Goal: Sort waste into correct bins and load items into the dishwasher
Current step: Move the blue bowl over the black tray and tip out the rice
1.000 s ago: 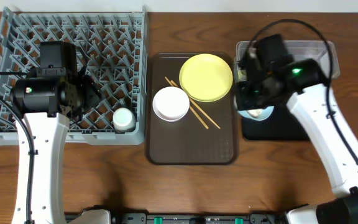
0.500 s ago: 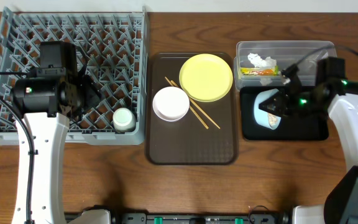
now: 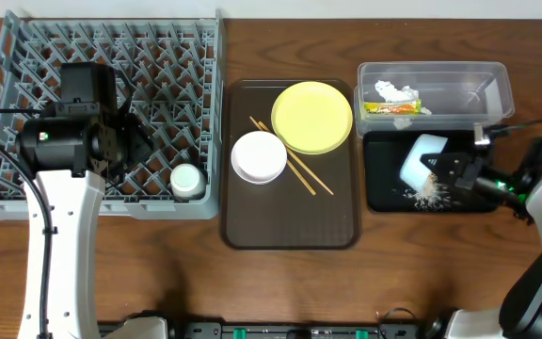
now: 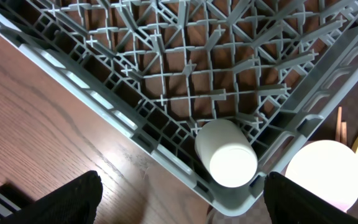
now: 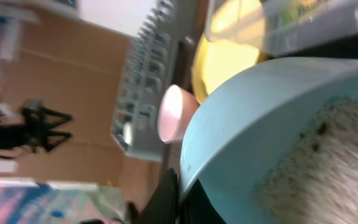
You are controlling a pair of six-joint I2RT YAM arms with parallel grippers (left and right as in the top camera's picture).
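Note:
The brown tray's near part lies bare, so next I will move my right gripper to the left in the overhead view, level the bowl, lower it and release it there.
My right gripper [image 3: 452, 173] is shut on the rim of the light-blue bowl [image 3: 420, 158] and holds it tipped on its side over the black tray [image 3: 384, 196]. White rice scraps [image 3: 429, 194] lie on the tray; more cling inside the bowl [image 5: 316, 168]. The clear tub [image 3: 478, 89] holds the snack wrapper [image 3: 390, 107] and tissue [image 3: 393, 91]. The yellow plate [image 3: 312, 117], white bowl [image 3: 259, 156] and chopsticks [image 3: 305, 173] lie on the brown tray. The small white cup [image 3: 186, 180] sits in the grey rack [image 3: 111, 47], also in the left wrist view [image 4: 227, 158]. My left gripper [image 4: 179, 199] is open above the rack's corner.
The brown serving tray [image 3: 290, 221] lies between the rack and the bins. Bare wooden table [image 3: 280, 282] runs along the front. The left arm [image 3: 69, 141] stands over the rack's front part.
The right arm swung from over the tub out to the right. The light-blue bowl has tipped over the black tray and rice now lies on the tray. The left arm has not moved.

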